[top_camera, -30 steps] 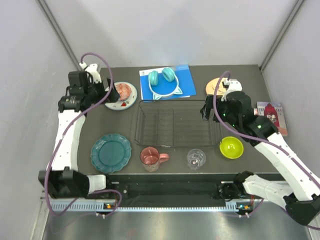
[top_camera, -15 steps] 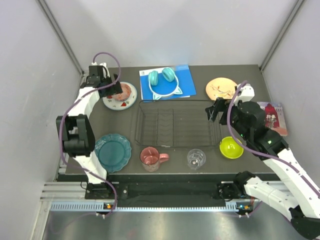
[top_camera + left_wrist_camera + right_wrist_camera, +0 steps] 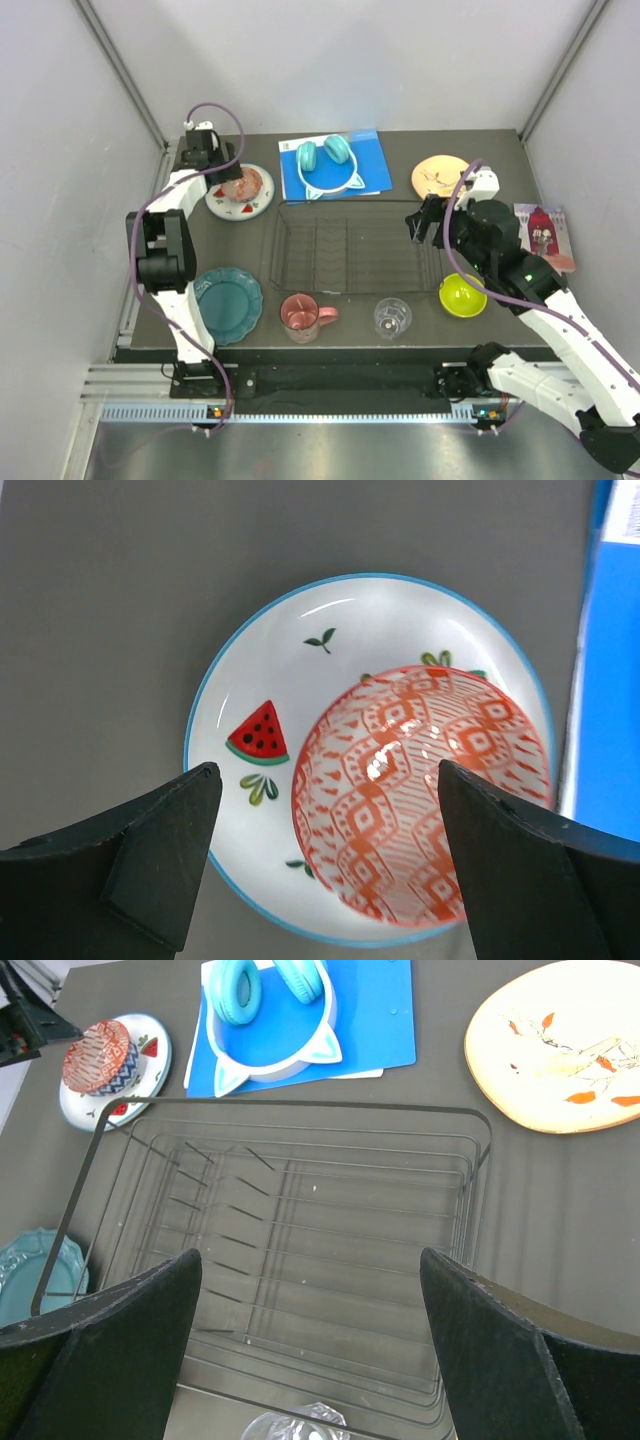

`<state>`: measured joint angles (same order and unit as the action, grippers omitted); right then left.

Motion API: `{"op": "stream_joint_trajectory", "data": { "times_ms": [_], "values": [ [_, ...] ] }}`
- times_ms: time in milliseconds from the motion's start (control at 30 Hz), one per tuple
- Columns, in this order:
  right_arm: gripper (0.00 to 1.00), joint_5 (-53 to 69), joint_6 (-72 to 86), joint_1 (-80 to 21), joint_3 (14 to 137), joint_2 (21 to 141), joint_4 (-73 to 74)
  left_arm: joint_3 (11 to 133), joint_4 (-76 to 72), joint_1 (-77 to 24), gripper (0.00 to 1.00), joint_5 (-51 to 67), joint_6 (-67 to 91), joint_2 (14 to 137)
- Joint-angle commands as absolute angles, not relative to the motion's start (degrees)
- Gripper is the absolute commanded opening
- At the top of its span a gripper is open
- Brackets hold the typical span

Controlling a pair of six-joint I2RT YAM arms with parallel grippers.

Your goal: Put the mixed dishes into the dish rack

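Note:
Next, my left gripper will lower and close on the bowl's rim by the watermelon slice (image 3: 297, 788), since that rim lies below it, between its open fingers.
The small patterned bowl (image 3: 246, 183) sits on the white watermelon plate (image 3: 232, 205) at the back left. My left gripper (image 3: 226, 176) hovers over them, open and empty. In the left wrist view its jaws straddle the bowl (image 3: 425, 795) and plate (image 3: 270, 670). My right gripper (image 3: 424, 221) is open and empty above the right end of the black wire dish rack (image 3: 350, 248), which holds nothing (image 3: 300, 1210). The floral plate (image 3: 442, 176), teal plate (image 3: 226, 304), lime-green bowl (image 3: 463, 295), pink mug (image 3: 300, 315) and clear glass (image 3: 392, 317) lie on the table around the rack.
Teal cat-ear headphones (image 3: 325, 160) lie on a blue book (image 3: 370, 160) behind the rack. A picture card (image 3: 545, 230) lies at the right edge. Grey walls close in the table on both sides.
My left arm has swung to the back and now holds its gripper over the watermelon plate and bowl. My right gripper has shifted only slightly over the rack's right end.

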<state>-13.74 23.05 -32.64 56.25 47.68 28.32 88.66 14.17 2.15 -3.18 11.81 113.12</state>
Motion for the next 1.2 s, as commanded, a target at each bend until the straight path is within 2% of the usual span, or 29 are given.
{"op": "stream_joint_trajectory", "data": {
  "times_ms": [0,100,200,267,333,367,467,633,700,833,1000,1167],
  "values": [
    [0.89,-14.06,22.59,-33.22,57.48,47.90,25.23,91.58,11.16,2.28,0.91,-6.76,11.16,117.15],
    [0.89,-14.33,22.85,-33.14,57.66,47.81,25.22,91.15,11.78,2.28,0.85,-6.25,11.42,118.56],
    [0.89,-14.68,22.76,-33.22,57.92,47.81,25.31,90.27,10.90,2.20,0.74,-5.28,11.51,118.92],
    [0.89,-14.94,22.85,-33.13,58.09,47.73,25.40,90.52,10.90,2.20,0.58,-5.10,11.60,119.26],
    [0.89,-15.03,22.76,-33.22,58.18,47.46,25.66,90.70,10.99,2.20,0.48,-4.84,11.69,119.53],
    [0.89,-15.12,22.94,-33.14,58.10,47.37,25.75,90.79,10.90,2.20,0.38,-4.83,11.78,119.53],
    [0.89,-15.47,22.76,-33.13,57.92,46.85,26.19,90.88,10.81,2.20,0.24,-3.96,11.78,119.53],
    [0.89,-16.26,22.85,-33.13,57.22,45.53,26.89,90.00,10.46,2.29,0.11,-1.06,12.65,118.74],
    [0.89,-16.52,22.85,-33.13,57.13,44.91,27.16,89.39,10.55,2.29,0.00,-0.27,13.01,118.22],
    [0.89,-17.05,22.50,-33.13,57.04,44.04,27.77,89.38,14.40,2.29,0.00,2.10,12.92,114.88],
    [0.88,-16.44,22.67,-33.13,56.25,43.24,26.90,86.93,24.57,1.76,0.00,4.57,9.33,102.06],
    [0.87,-14.77,23.64,-33.13,54.41,42.19,25.23,85.87,33.39,-2.17,0.00,-2.98,1.95,87.58]
  ]
}}
